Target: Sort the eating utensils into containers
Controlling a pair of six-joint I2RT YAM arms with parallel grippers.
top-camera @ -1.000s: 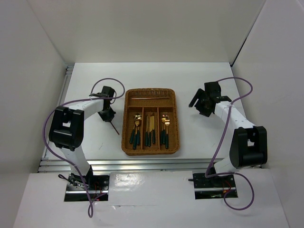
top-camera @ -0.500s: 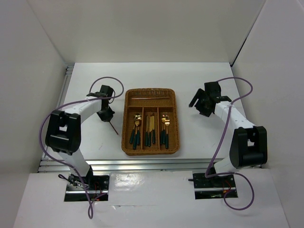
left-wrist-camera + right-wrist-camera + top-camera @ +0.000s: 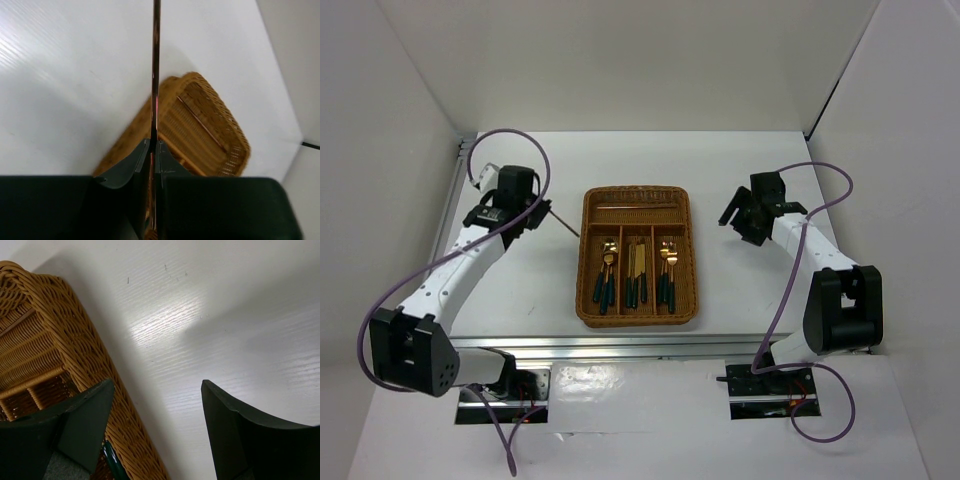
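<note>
The tray's crosswise slot (image 3: pixel 635 213) (image 3: pixel 195 131) with a matching chopstick is right of my left gripper in the top view, so next I swing over it, lower and release.
My left gripper (image 3: pixel 527 207) is shut on a thin copper-brown chopstick (image 3: pixel 563 225) and holds it above the table, left of the woven wicker tray (image 3: pixel 637 318). The tip points at the tray's far left side. In the left wrist view the chopstick (image 3: pixel 155 75) runs straight up from the closed jaws of the left gripper (image 3: pixel 154 143), over the tray (image 3: pixel 235 132). Another chopstick (image 3: pixel 638 207) lies in the crosswise slot and also shows in the left wrist view (image 3: pixel 200 124). Spoons (image 3: pixel 606 277), knives (image 3: pixel 636 272) and forks (image 3: pixel 667 270) fill the long slots. My right gripper (image 3: pixel 738 218) is open and empty, right of the tray.
The right wrist view shows the right gripper (image 3: pixel 156 385) hovering over bare white table beside the tray's rim (image 3: pixel 65 335), with a dark green handle (image 3: pixel 112 460) just inside. White walls enclose the table on three sides.
My left arm has swung up and to the left, lifting the chopstick off the table. The chopstick now points right towards the tray. The right arm has not moved.
</note>
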